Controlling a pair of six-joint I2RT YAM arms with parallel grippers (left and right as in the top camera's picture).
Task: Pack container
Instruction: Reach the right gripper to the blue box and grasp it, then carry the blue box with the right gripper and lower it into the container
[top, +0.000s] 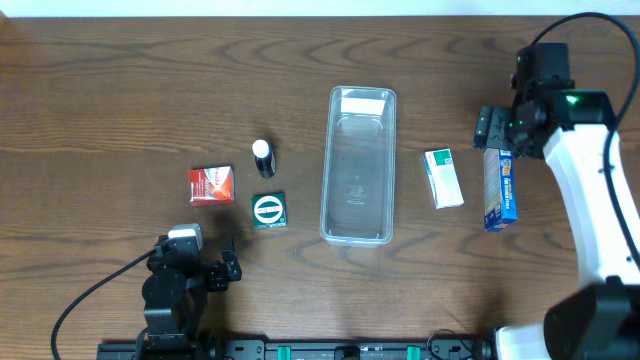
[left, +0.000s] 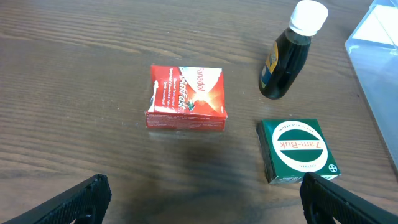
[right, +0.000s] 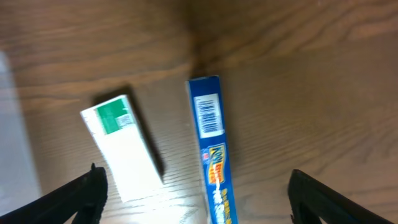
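Observation:
I will lower my right gripper onto the far part of the blue carton next, because the top of the carton runs between my open fingers.
The clear plastic container (top: 358, 165) lies lengthwise at the table's middle and holds nothing; its corner shows in the left wrist view (left: 379, 56). My left gripper (left: 202, 202) is open and empty, low at the front left (top: 205, 262), just short of the red box (left: 186, 98) and the green Zam-Buk box (left: 300, 150). A dark bottle with a white cap (left: 288, 53) stands behind them. My right gripper (right: 196, 196) is open and empty above the far end of the blue carton (right: 212, 149), with the white-and-green box (right: 122, 146) to its left.
In the overhead view the red box (top: 211, 185), green box (top: 268, 210) and bottle (top: 263, 157) lie left of the container; the white-and-green box (top: 443, 178) and blue carton (top: 499, 188) lie right of it. The right arm (top: 590, 190) reaches in from the right edge.

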